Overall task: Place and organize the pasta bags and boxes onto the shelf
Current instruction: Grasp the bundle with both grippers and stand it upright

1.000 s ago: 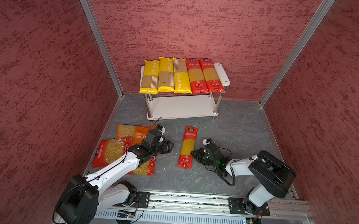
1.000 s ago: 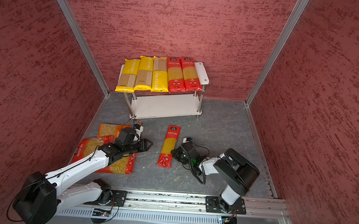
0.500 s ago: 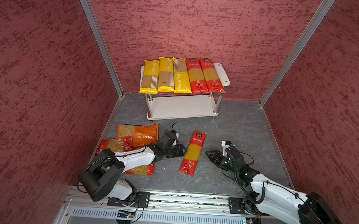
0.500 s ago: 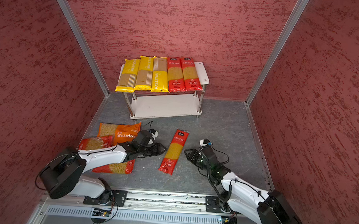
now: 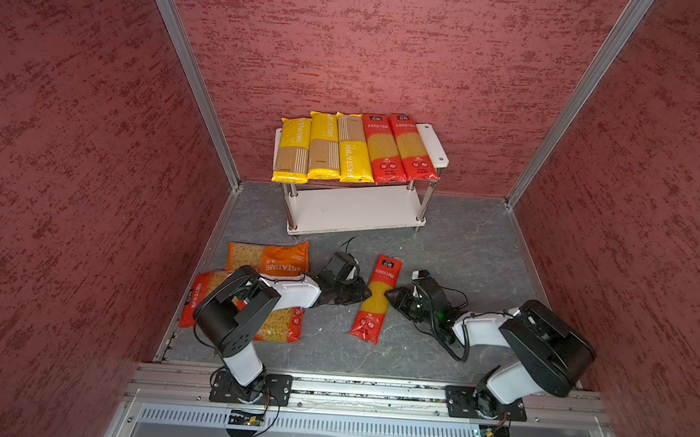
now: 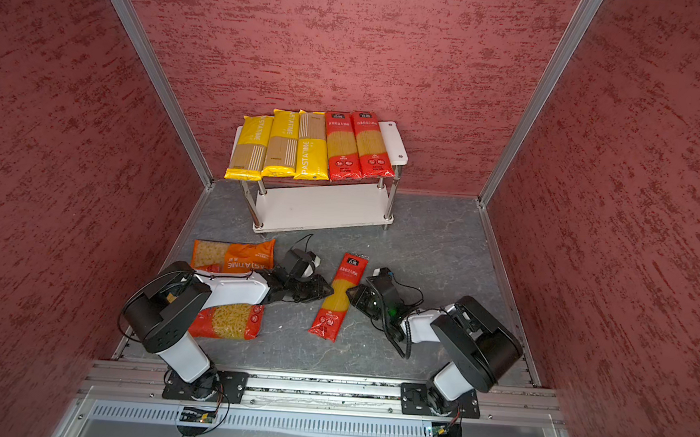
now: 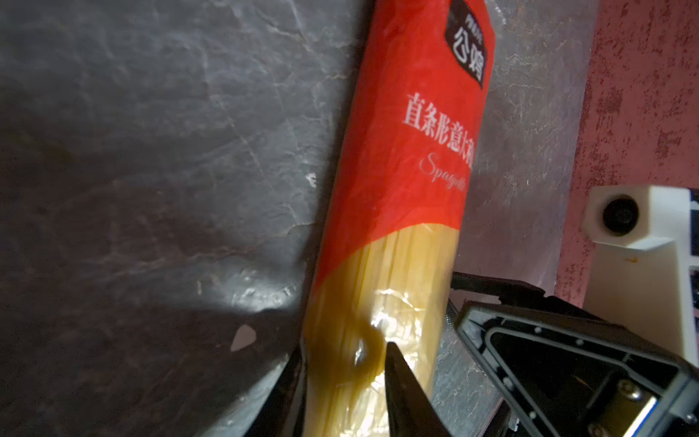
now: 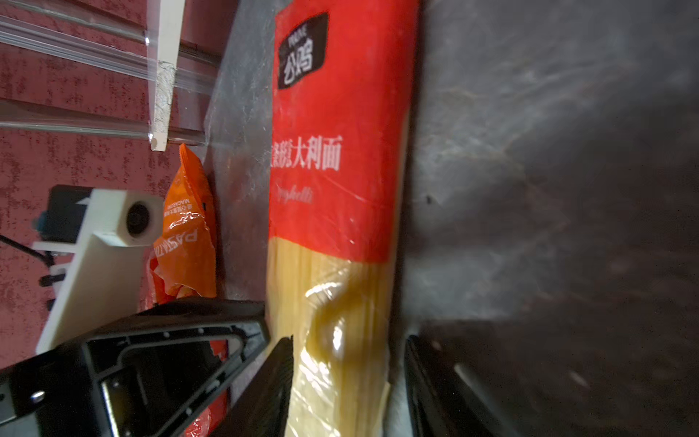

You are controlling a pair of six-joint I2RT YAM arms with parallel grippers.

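My right gripper eases toward my left gripper next and closes onto the spaghetti bag's facing long edge (image 5: 386,299) (image 8: 383,356), which already lies between its open fingers.
A long red spaghetti bag (image 5: 376,298) (image 6: 337,298) lies on the grey floor in front of the shelf (image 5: 432,143) (image 6: 392,141). My left gripper (image 5: 366,292) (image 7: 344,346) comes at its middle from the left and is shut on it, one finger at its edge and one pressing a dent into its top. My right gripper (image 5: 389,297) (image 8: 348,340) stands open astride the same bag (image 8: 340,189) from the right, with a gap at one finger. Three yellow packs (image 5: 323,147) and two red spaghetti bags (image 5: 398,147) lie side by side on the top board.
An orange short-pasta bag (image 5: 271,260) (image 8: 189,234) lies at the left. Two red short-pasta bags (image 5: 275,327) (image 5: 204,289) lie partly under my left arm. The shelf's lower board (image 5: 353,211) is bare. Red walls close in on three sides, with a metal rail in front.
Both grippers have closed in on the middle of the red spaghetti bag from either side. The left jaws have narrowed onto it. The right jaws, shut a second ago, stand open.
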